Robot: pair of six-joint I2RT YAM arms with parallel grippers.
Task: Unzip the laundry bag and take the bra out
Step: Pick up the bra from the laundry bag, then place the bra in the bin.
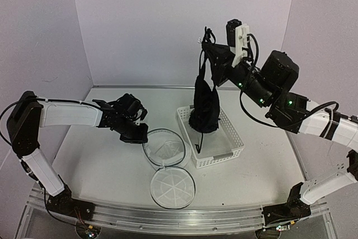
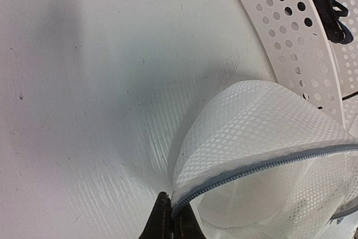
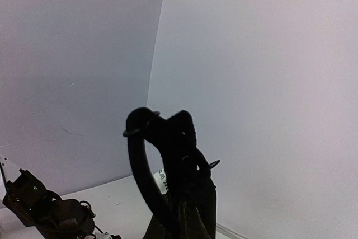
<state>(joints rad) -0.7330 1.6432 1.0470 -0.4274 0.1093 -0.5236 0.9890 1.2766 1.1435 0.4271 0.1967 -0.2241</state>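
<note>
The black bra still hangs high by its straps from my right gripper, which I will next tilt downward and lower into the white basket.
The laundry bag [image 1: 164,148], a translucent white mesh cylinder, lies open on the table, its round spoked lid [image 1: 173,187] flat in front of it. My left gripper [image 1: 136,132] is shut on the bag's zipper edge [image 2: 235,174] at its left rim; in the left wrist view the gripper [image 2: 170,222] pinches the mesh. My right gripper [image 1: 211,48] is shut on the black bra [image 1: 205,104] by its straps, held high so it hangs down into the white basket [image 1: 235,152]. In the right wrist view the straps [image 3: 168,149] loop above the gripper [image 3: 187,216].
The white perforated basket [image 2: 291,43] stands right of the bag, with a piece of black fabric [image 2: 327,9] in it. A lavender wall closes the back and sides. The left arm [image 3: 45,208] shows low in the right wrist view.
</note>
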